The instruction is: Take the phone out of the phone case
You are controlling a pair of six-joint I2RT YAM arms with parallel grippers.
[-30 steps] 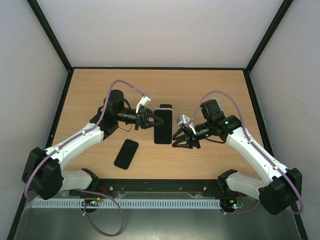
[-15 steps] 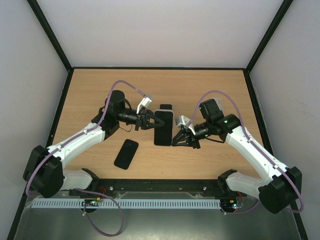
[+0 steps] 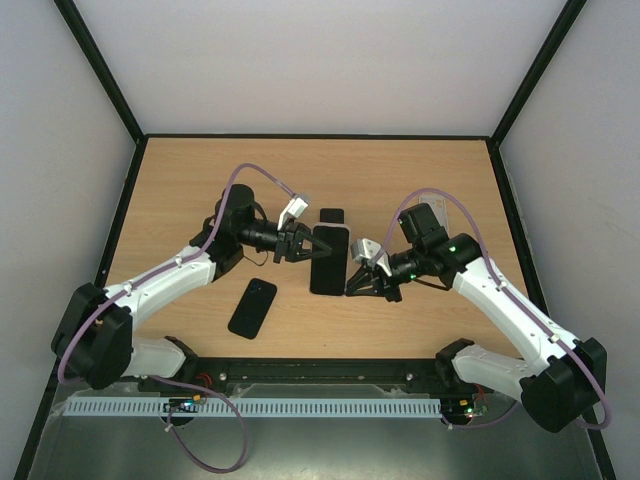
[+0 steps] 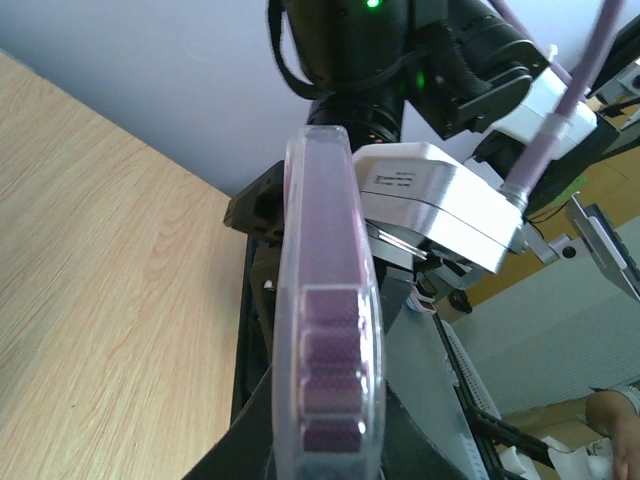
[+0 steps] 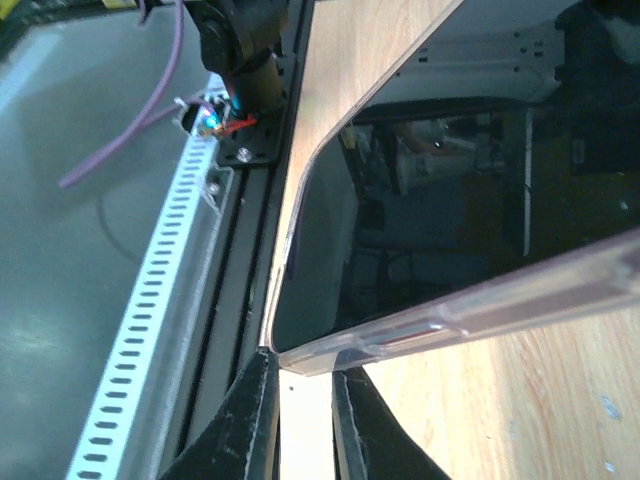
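Next, my left gripper carries the case outward over the small black object (image 3: 332, 215), then releases it, since my right gripper is on the case's opposite side.
A phone in a clear case (image 3: 330, 258) is held well above the table between both arms. My left gripper (image 3: 306, 243) is shut on the case's left long edge. In the left wrist view the case (image 4: 325, 300) stands edge-on between the dark fingers, with the purple phone showing through it; the left gripper (image 4: 325, 445) is at the bottom of that view. My right gripper (image 3: 352, 284) pinches the case's near right corner. In the right wrist view (image 5: 305, 375) its fingertips close on the corner of the clear rim (image 5: 480, 310), with the dark screen (image 5: 430, 230) above.
A second black phone (image 3: 252, 307) lies flat on the wooden table (image 3: 180, 190), near and left of the held one. A small black object (image 3: 331, 215) lies just beyond the held phone. The pale walls and the near rail (image 3: 320, 378) bound the table.
The held phone has shifted slightly right and toward the near edge. My right gripper has narrowed from open to pinching the case's corner. My left arm followed the phone.
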